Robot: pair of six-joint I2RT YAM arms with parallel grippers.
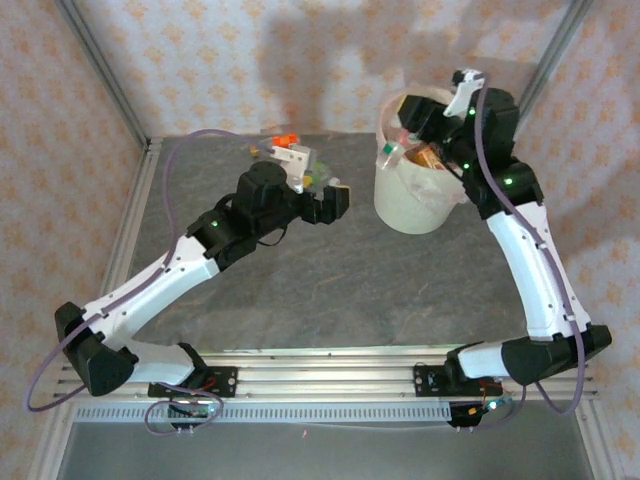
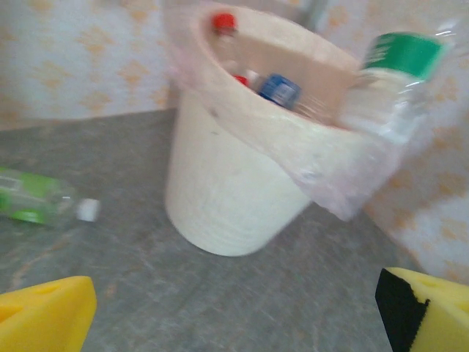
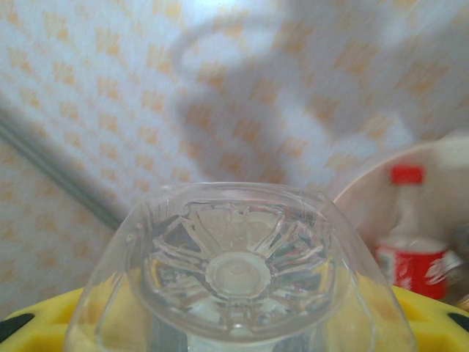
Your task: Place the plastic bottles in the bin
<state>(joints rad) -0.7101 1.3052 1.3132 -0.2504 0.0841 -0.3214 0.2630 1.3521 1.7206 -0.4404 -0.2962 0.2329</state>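
Note:
My right gripper draws away from my left gripper next and turns downward over the bin's opening (image 1: 430,157) (image 3: 444,196) to release the clear bottle, since it juts across the bin's rim.
The bin (image 1: 412,195) is a big white bucket with a thin bag over its rim, standing at the back right. Bottles (image 2: 278,88) with red caps and a blue label lie inside it. A green-labelled bottle (image 2: 399,77) is at the bin's rim; whether it rests there I cannot tell. My left gripper (image 1: 336,200) is open and empty just left of the bin, its yellow fingers (image 2: 44,315) wide apart. My right gripper (image 1: 432,122) hangs over the bin, shut on a clear bottle (image 3: 234,271) whose base faces the camera. A red-labelled bottle (image 3: 414,253) stands beyond it.
More bottles (image 1: 292,150) lie on the grey table behind the left arm, one with an orange label. A green-labelled bottle with a white cap (image 2: 40,202) lies left of the bin. Patterned walls and metal posts (image 1: 105,75) close in the back.

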